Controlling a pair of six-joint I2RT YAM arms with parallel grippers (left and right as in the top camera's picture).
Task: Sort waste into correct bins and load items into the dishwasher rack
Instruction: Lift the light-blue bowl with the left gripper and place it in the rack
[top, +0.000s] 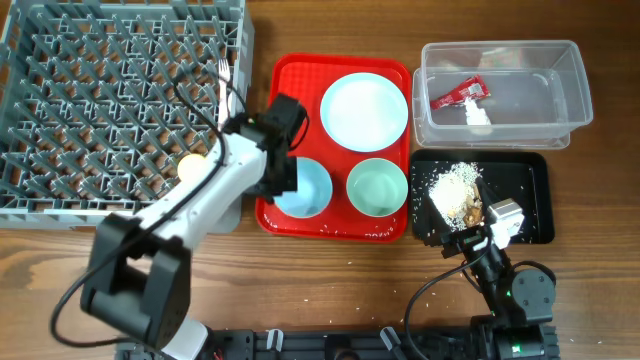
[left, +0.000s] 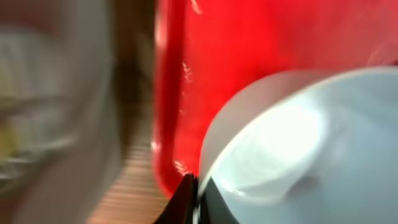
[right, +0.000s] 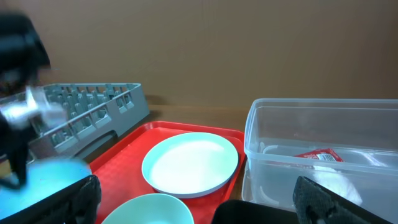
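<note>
My left gripper should next lift the bowl outward, to its left in the overhead view, onto the rack's empty wires beside the fork and release it there.
My left gripper (top: 285, 180) (left: 198, 200) is shut on the rim of the left pale blue bowl (top: 308, 188) (left: 298, 143), which is held up above the red tray (top: 300, 90). The second bowl (top: 377, 187) (right: 152, 211) and the round plate (top: 364, 110) (right: 189, 163) lie beside it. The yellow cup (top: 190, 165) and the white fork (top: 222, 70) are in the grey-blue rack (top: 60, 110). The clear tub (top: 570, 95) (right: 323, 121) holds the red sachet (top: 458, 94) (right: 320, 154) and white paper (top: 478, 115). The black tray (top: 530, 190) holds food scraps (top: 452, 185). My right gripper (top: 478, 215) (right: 199, 202) is open and empty over the black tray. I cannot see the spoon.
The rack fills the far left, its edge close to the red tray's left rim. A few crumbs lie on the wooden table (top: 330, 290) in front of the trays. The left arm (top: 190, 205) stretches across the rack's near right corner.
</note>
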